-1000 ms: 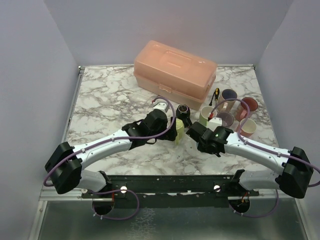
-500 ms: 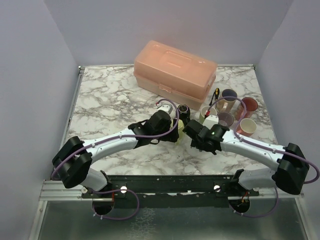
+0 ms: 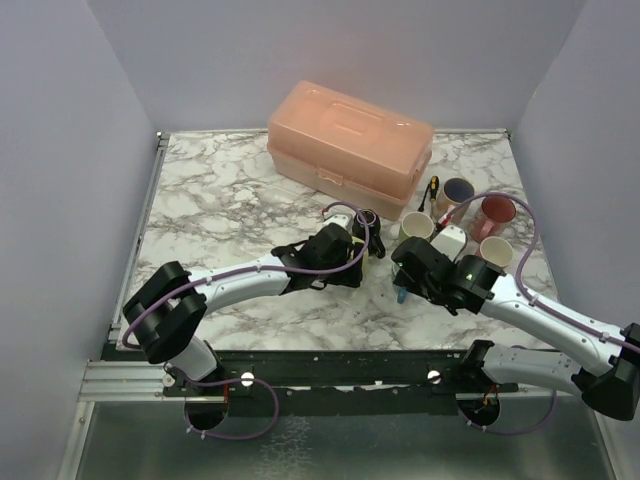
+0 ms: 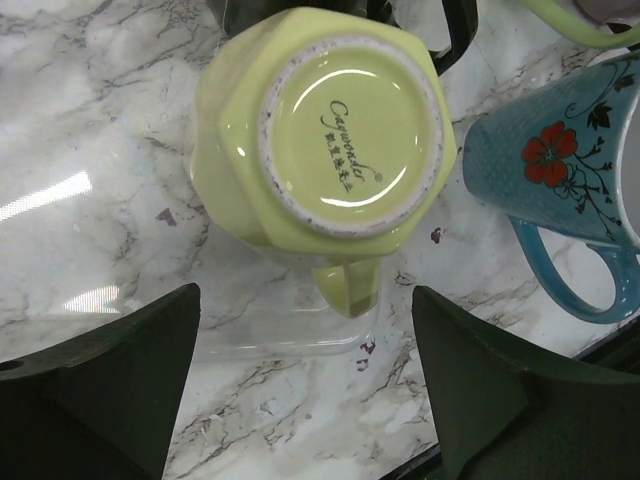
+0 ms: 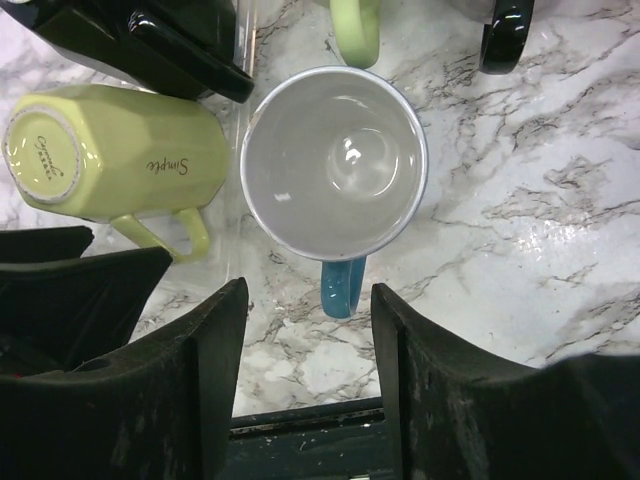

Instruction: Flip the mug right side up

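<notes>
The left gripper moves down onto the yellow-green mug's handle [image 4: 349, 287] next, a finger on either side, and closes, because the handle juts out between its open fingers.
A yellow-green mug [image 4: 320, 130] stands base up on the marble table, its handle pointing toward my left gripper [image 4: 300, 400]. That gripper is open and empty, with its fingers apart just short of the handle. The mug also shows in the right wrist view [image 5: 110, 150] at the left. A blue mug with a red flower [image 4: 560, 160] stands upright beside it. My right gripper [image 5: 310, 350] is open above the blue mug [image 5: 335, 165], with the blue handle between its fingers and untouched. In the top view both wrists [image 3: 340, 250] [image 3: 440, 270] cover most of these mugs.
A pink toolbox [image 3: 350, 140] lies at the back. Several upright mugs [image 3: 497, 210] and a screwdriver [image 3: 428, 190] crowd the right side. A black mug [image 3: 365, 220] stands just beyond the two grippers. The table's front edge and rail [image 3: 350, 365] are close below.
My left arm has reached further right toward the mugs. My right wrist has risen, and it now covers one of the upright mugs.
</notes>
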{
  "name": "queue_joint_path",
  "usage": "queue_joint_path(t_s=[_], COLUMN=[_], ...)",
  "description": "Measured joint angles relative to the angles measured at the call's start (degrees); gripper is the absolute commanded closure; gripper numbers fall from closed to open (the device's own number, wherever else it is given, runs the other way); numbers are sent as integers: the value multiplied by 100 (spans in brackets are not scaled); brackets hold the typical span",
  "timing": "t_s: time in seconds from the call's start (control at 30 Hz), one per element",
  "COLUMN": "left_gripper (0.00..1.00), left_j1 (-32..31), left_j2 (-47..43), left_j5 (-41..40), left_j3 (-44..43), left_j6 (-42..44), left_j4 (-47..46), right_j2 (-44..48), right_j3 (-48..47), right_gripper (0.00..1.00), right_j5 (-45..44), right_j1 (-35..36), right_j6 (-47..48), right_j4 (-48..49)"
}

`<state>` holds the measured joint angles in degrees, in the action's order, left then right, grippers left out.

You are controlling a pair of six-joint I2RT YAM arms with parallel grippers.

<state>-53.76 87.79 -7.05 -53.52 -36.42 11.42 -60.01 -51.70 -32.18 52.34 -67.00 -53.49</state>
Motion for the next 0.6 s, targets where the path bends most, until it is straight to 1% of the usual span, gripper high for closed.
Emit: queue_joint_path(t_s=[0.07, 0.13, 0.27, 0.43, 0.6], left_gripper=[20, 28, 37, 45, 46], left_j1=[-2, 0, -4, -33, -33], left_j2=[94, 151, 179, 179, 179], left_j5=[-59, -195, -568, -1038, -1298], left_j3=[-59, -101, -140, -144, -144], left_j6=[-9, -42, -101, -107, -87], left_j4=[-13, -9, 59, 240, 424], right_j2=[85, 138, 170, 221, 258], right_j3=[0, 0, 0, 0, 0], right_gripper=[44, 44, 44, 44, 44], right_j5=[-15, -15, -15, -13, -15], right_j1=[0, 0, 0, 0, 0], right_j6=[-46, -76, -153, -203, -203], right_j4=[-59, -98, -199, -249, -278])
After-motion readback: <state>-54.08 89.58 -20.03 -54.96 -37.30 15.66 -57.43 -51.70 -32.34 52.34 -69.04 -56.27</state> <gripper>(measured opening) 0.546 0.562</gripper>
